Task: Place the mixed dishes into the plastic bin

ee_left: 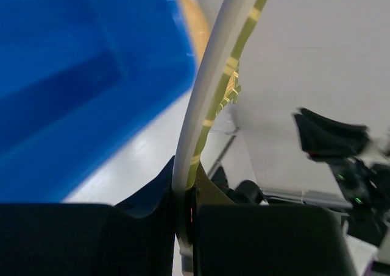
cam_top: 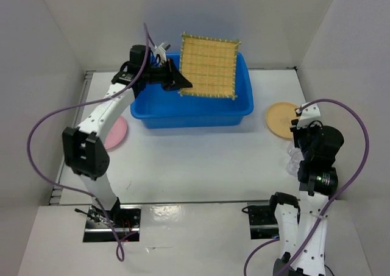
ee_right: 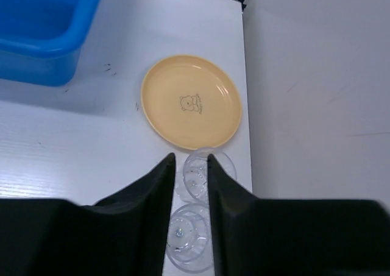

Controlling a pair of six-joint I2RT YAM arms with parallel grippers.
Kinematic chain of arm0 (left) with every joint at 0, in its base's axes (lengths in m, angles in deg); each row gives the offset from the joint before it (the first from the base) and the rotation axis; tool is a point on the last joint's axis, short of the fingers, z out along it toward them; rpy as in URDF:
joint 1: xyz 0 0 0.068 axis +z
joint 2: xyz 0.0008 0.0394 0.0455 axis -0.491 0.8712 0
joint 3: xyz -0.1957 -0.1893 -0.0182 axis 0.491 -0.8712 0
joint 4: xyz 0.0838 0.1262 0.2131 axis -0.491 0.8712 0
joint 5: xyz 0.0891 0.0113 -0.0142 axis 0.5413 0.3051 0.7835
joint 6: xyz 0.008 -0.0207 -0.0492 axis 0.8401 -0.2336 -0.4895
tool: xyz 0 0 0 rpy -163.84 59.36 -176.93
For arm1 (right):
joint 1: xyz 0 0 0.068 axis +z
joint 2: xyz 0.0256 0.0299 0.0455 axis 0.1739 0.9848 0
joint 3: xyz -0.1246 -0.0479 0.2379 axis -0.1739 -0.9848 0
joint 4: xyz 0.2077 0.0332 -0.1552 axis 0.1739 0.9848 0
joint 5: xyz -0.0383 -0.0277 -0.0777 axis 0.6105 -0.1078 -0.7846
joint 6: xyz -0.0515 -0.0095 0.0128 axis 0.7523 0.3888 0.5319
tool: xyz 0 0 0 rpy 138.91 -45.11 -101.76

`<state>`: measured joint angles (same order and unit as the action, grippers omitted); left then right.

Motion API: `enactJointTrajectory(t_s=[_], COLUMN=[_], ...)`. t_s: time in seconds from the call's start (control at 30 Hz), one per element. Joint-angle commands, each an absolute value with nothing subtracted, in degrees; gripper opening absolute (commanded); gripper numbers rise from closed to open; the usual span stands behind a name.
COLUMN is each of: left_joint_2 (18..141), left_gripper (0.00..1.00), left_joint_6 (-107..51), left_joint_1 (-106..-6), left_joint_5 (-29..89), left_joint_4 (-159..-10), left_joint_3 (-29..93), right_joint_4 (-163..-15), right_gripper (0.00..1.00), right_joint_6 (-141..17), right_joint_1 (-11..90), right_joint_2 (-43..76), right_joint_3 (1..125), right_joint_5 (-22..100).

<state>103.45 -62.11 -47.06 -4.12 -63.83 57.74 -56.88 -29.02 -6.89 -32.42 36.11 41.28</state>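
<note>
The mat [cam_top: 210, 66] is above the bin's rim. My left gripper will next move down and to the right in the top view into the blue plastic bin [cam_top: 195, 108] before it releases.
My left gripper [cam_top: 177, 81] is shut on the left edge of the square yellow bamboo mat [cam_top: 210, 66] and holds it tilted above the blue plastic bin [cam_top: 195, 108]. In the left wrist view the mat [ee_left: 207, 87] shows edge-on, pinched in the gripper [ee_left: 186, 191], with the bin [ee_left: 73, 75] at the left. The pink plate [cam_top: 117, 133] lies left of the bin, partly hidden by the left arm. The tan-yellow plate [cam_top: 280, 119] [ee_right: 192, 102] lies at the right. My right gripper [ee_right: 190, 163] [cam_top: 298, 148] is open above two clear cups [ee_right: 204, 172] [ee_right: 190, 239] near the right wall.
White walls close in the table on the left, back and right; the right wall [ee_right: 317, 105] stands close beside the cups and the tan-yellow plate. The bin's near corner [ee_right: 42, 44] shows at the upper left of the right wrist view.
</note>
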Motion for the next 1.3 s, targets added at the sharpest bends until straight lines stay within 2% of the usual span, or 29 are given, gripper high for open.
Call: enactJointTrajectory(t_s=[0.0, 0.03, 0.2, 0.43, 0.67, 0.8, 0.83, 0.87, 0.9, 1.0, 1.03, 1.1, 1.13, 1.23, 1.27], left_joint_2=[110.45, 111.95, 125.74, 141.81, 155.81, 162.66, 167.63, 170.99, 169.63, 170.94, 169.81, 168.23, 167.25, 162.60, 161.37], left_gripper=[0.00, 0.00, 0.00, 0.00, 0.00, 0.00, 0.02, 0.08, 0.13, 0.28, 0.40, 0.50, 0.63, 0.75, 0.88], left_joint_6=[-62.11, -62.90, -62.12, -66.07, -66.16, -66.16, -66.16, -67.55, -68.09, -67.48, -66.52, -64.58, -63.71, -60.45, -58.97], left_joint_1=[-45.67, -45.67, -45.14, -45.67, -47.94, -49.36, -49.97, -49.97, -49.97, -50.58, -50.59, -50.59, -50.59, -50.59, -50.59], left_joint_5=[-6.01, -5.31, -2.66, -2.40, 0.76, 3.30, 3.31, 3.31, 0.09, 2.59, 2.61, 5.41, 9.16, 16.11, 17.45], left_joint_4=[-65.23, -66.04, -61.13, -57.96, -43.56, -34.78, -29.28, -28.27, -29.47, -27.29, -25.46, -23.08, -21.33, -17.64, -16.84], left_joint_3=[60.07, 61.29, 73.85, 90.73, 108.48, 122.26, 133.96, 139.82, 135.35, 138.98, 139.00, 139.69, 139.70, 139.70, 139.70], right_joint_4=[-60.23, -59.71, -59.70, -60.23, -60.76, -60.76, -60.76, -60.76, -60.76, -60.76, -60.76, -60.23, -60.23, -60.23, -60.23], right_gripper=[0.35, 0.41, 0.45, 0.47, 0.48, 0.49, 0.49, 0.49, 0.51, 0.51, 0.51, 0.52, 0.53, 0.53, 0.55], right_joint_6=[-29.47, -29.47, -29.47, -30.00, -30.00, -30.00, -30.00, -30.00, -30.00, -30.00, -30.00, -30.00, -30.00, -29.47, -29.47], right_joint_1=[-7.39, -7.39, -7.39, -7.39, -7.39, -7.39, -7.39, -7.39, -7.39, -7.39, -7.39, -7.39, -7.39, -7.39, -7.39], right_joint_2=[-29.09, -28.38, -27.24, -28.38, -28.91, -28.91, -28.91, -28.91, -28.91, -28.91, -28.91, -28.91, -28.91, -28.91, -28.91], right_joint_3=[35.76, 36.37, 36.38, 36.38, 36.38, 36.38, 36.38, 36.38, 36.38, 36.38, 36.38, 36.38, 36.38, 36.38, 36.38], right_joint_5=[41.20, 41.19, 40.66, 39.00, 38.38, 38.38, 38.38, 38.38, 38.38, 38.90, 38.91, 39.43, 39.43, 39.96, 39.96])
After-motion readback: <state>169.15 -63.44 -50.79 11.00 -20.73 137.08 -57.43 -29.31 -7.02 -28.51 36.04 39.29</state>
